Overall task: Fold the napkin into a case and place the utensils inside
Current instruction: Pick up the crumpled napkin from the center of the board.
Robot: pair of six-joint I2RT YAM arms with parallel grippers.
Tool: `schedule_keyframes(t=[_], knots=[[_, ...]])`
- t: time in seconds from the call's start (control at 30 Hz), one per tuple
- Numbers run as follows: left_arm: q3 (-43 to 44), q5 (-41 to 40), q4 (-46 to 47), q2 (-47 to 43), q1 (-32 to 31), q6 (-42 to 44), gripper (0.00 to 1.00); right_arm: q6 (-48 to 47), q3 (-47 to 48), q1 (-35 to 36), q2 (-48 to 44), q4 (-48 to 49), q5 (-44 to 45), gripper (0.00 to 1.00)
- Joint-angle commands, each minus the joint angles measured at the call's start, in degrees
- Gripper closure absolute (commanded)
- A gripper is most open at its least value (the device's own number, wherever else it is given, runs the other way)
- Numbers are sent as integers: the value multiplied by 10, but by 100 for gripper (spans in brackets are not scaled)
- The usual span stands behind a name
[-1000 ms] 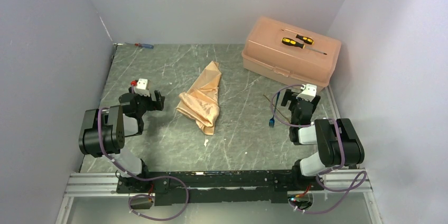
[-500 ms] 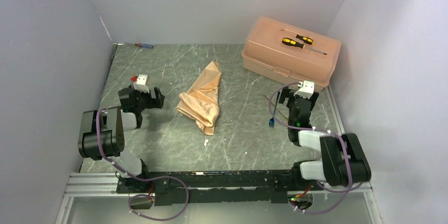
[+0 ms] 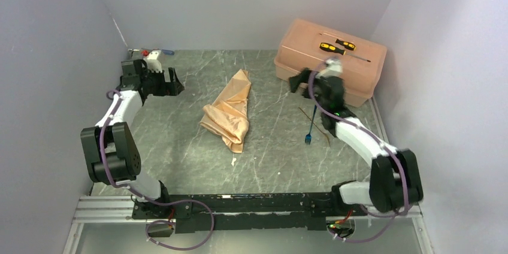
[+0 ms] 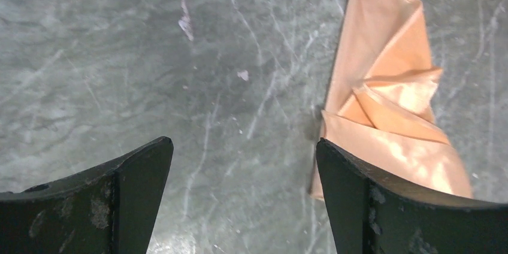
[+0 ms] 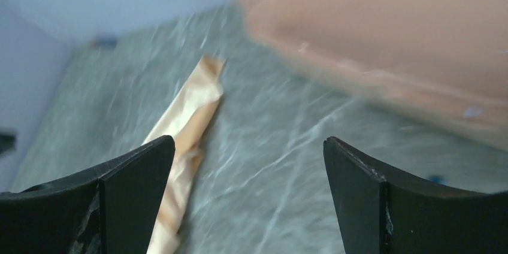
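Observation:
The napkin (image 3: pixel 230 113) lies bunched with its hem curled up mid-length, so next my right gripper needs to leave the pink box, tilt downward over the napkin and lower onto that hem.
The peach-orange napkin (image 3: pixel 230 113) lies crumpled in a long bunch mid-table, not shaped into a case. Both wrist views also show the napkin (image 4: pixel 389 116) (image 5: pixel 183 128). The utensils (image 3: pixel 311 127), a blue-ended fork and slim gold pieces, lie on the table right of the napkin. My left gripper (image 3: pixel 177 81) hovers at the back left, open and empty, pointing toward the napkin's far end; in its own view the left gripper (image 4: pixel 244 164) frames bare table. My right gripper (image 3: pixel 295 81) hangs open and empty in front of the pink box, aimed left; the wrist view shows the right gripper (image 5: pixel 248 170) over bare table.
A hard pink plastic box (image 3: pixel 329 56) stands at the back right with two yellow-and-black screwdrivers (image 3: pixel 336 46) on its lid. A red-and-blue screwdriver (image 3: pixel 163 51) lies at the back left corner. Walls close in on three sides.
Both arms have stretched away from the near edge toward the back. The left gripper went to the back left, the right one up beside the pink box, uncovering the utensils. Napkin unmoved.

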Motion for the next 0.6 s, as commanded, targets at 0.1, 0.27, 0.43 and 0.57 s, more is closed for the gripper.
schedule_keyframes(t=[0.1, 0.27, 0.43, 0.57], knots=[[105, 37, -213, 27, 2, -2, 5, -146, 288, 228, 225, -261, 18, 1], [167, 37, -307, 63, 8, 9, 5, -199, 482, 280, 388, -358, 7, 10], [174, 21, -327, 53, 10, 17, 5, -224, 621, 304, 507, -414, 4, 17], [178, 11, -337, 45, 10, 23, 5, -233, 672, 315, 557, -430, -11, 23]])
